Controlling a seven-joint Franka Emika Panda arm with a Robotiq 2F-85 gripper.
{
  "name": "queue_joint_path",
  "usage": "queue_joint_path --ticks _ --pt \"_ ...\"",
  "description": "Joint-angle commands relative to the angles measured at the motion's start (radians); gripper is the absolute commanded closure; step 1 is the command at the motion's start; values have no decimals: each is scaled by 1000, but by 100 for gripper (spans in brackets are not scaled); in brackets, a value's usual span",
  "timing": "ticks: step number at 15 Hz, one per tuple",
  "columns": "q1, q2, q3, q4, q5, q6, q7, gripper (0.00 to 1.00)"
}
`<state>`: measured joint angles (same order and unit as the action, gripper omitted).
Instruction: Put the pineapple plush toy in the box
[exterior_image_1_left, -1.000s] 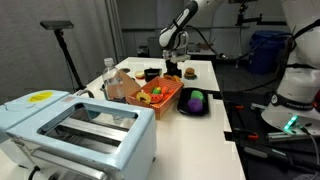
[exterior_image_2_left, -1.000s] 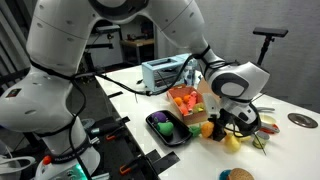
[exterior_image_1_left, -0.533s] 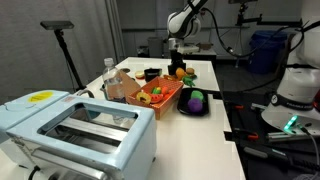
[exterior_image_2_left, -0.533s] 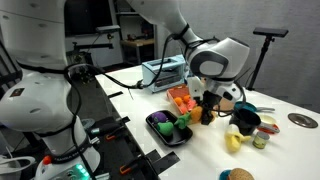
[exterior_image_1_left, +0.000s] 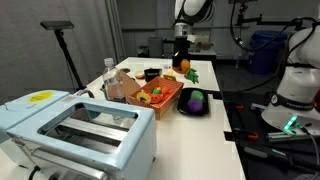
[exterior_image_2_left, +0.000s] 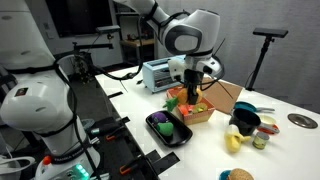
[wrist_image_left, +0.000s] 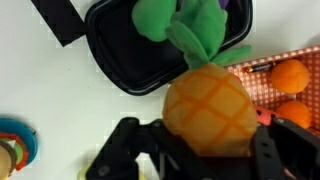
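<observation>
My gripper needs to move next toward the box (exterior_image_1_left: 171, 99), to the right in the wrist view, and down over its end with oranges to let go of the toy.
My gripper (wrist_image_left: 205, 152) is shut on the pineapple plush toy (wrist_image_left: 210, 112), an orange-yellow body with green leaves. It hangs in the air in both exterior views (exterior_image_1_left: 183, 66) (exterior_image_2_left: 193, 92). The orange-red box (exterior_image_1_left: 171, 99) holds small toy fruits. In the wrist view its wall (wrist_image_left: 303, 56) shows at the right edge with two oranges inside. In an exterior view the toy hangs just past the box's far end (exterior_image_2_left: 177, 99). The gripper shows in both exterior views (exterior_image_1_left: 181, 58) (exterior_image_2_left: 193, 84).
A black tray (exterior_image_1_left: 194, 110) (exterior_image_2_left: 160, 134) (wrist_image_left: 120, 62) with green and purple toys lies beside the box. A brown board (exterior_image_1_left: 118, 86) (exterior_image_2_left: 224, 97), a toaster (exterior_image_1_left: 80, 128), a black bowl (exterior_image_2_left: 245, 121) and small items (exterior_image_2_left: 234, 142) stand around.
The arm has risen from the table with the pineapple toy in the gripper and carried it toward the orange-red box.
</observation>
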<state>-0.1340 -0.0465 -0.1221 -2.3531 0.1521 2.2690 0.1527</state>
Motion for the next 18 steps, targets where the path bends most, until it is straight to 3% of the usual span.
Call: queue_joint_path --ticks 1,7,12,13,14,18 --pt "26 15 34 52 -74 -37 72 96" --pt "93 174 98 225 -224 -130 172 96" --pt "133 279 94 328 -252 -223 181 96" --pt "132 287 90 337 -242 -239 175 72" --pt "127 291 86 342 -231 -255 169 59" --pt "114 259 65 300 -218 -278 152 31"
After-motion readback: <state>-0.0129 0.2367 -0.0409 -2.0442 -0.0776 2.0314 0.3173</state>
